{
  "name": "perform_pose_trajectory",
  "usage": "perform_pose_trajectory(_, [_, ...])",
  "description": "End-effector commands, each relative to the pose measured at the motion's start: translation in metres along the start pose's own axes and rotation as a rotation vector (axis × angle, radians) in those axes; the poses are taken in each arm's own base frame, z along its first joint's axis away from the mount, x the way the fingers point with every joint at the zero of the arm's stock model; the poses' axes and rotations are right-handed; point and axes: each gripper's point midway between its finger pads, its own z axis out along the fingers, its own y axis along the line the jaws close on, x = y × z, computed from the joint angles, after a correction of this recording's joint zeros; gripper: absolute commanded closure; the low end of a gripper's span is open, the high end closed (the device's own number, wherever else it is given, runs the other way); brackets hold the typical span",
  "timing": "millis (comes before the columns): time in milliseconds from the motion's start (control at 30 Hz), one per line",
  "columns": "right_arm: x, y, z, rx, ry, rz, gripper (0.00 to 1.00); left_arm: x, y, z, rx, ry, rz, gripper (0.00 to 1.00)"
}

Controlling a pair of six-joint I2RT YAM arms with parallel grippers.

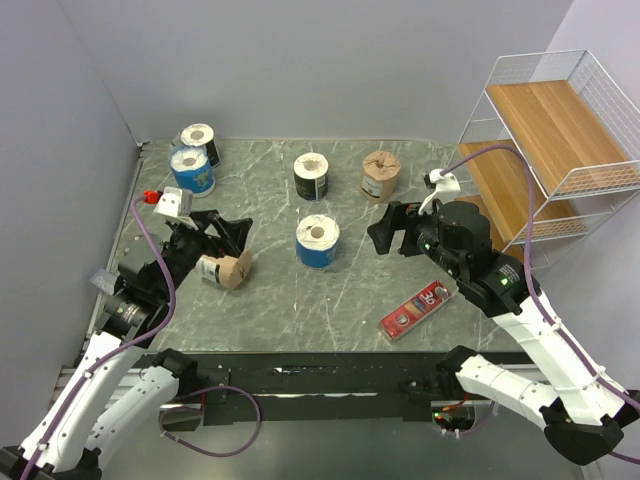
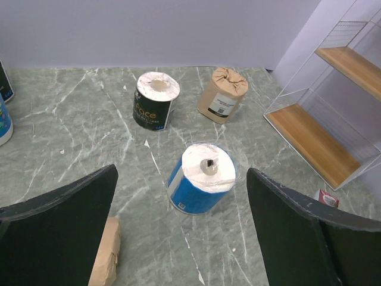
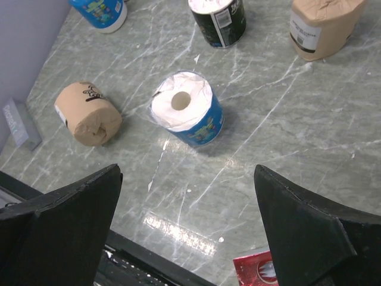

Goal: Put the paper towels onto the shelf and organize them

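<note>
My open right gripper should next reach outward and down onto the upright brown roll's top rim [image 1: 372,163] [image 3: 305,7], because this roll stands farther outward than the gripper and below it.
All six paper towels are on the grey marble table. A brown roll [image 1: 225,270] lies on its side just below my left gripper [image 1: 228,236], which is open and empty; in the left wrist view it [image 2: 106,253] lies by the left finger. A blue roll [image 1: 318,241] stands mid-table between both grippers, also in the left wrist view [image 2: 201,177] and the right wrist view [image 3: 187,109]. A black roll [image 1: 311,176] and an upright brown roll [image 1: 380,175] stand behind it. A black roll [image 1: 200,140] and a blue roll [image 1: 192,170] stand far left. My right gripper [image 1: 390,232] is open and empty. The shelf [image 1: 560,150] stands at the right.
A flat red box [image 1: 416,310] lies near the table's front edge, below my right arm. Grey walls close the back and left sides. The table's black front rail shows in the right wrist view [image 3: 137,262].
</note>
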Motion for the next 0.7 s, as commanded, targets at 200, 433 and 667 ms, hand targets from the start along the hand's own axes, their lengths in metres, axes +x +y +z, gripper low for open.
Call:
perform_pose_trajectory(200, [-0.031,-0.006,-0.001,0.045,-0.125,-0.02,0.0,-0.018,-0.006,-0.002,0.014,-0.051,-0.006,0.03])
perform_pose_trajectory(433, [-0.034,-0.016,0.019,0.129,-0.108,-0.056,0.0,-0.019,-0.005,-0.003,0.004,-0.053,-0.011,0.03])
perform_pose_trajectory(667, [-0.05,-0.012,0.05,0.171,-0.081,-0.129,0.02,-0.025,0.017,-0.008,-0.125,-0.084,-0.02,0.04])
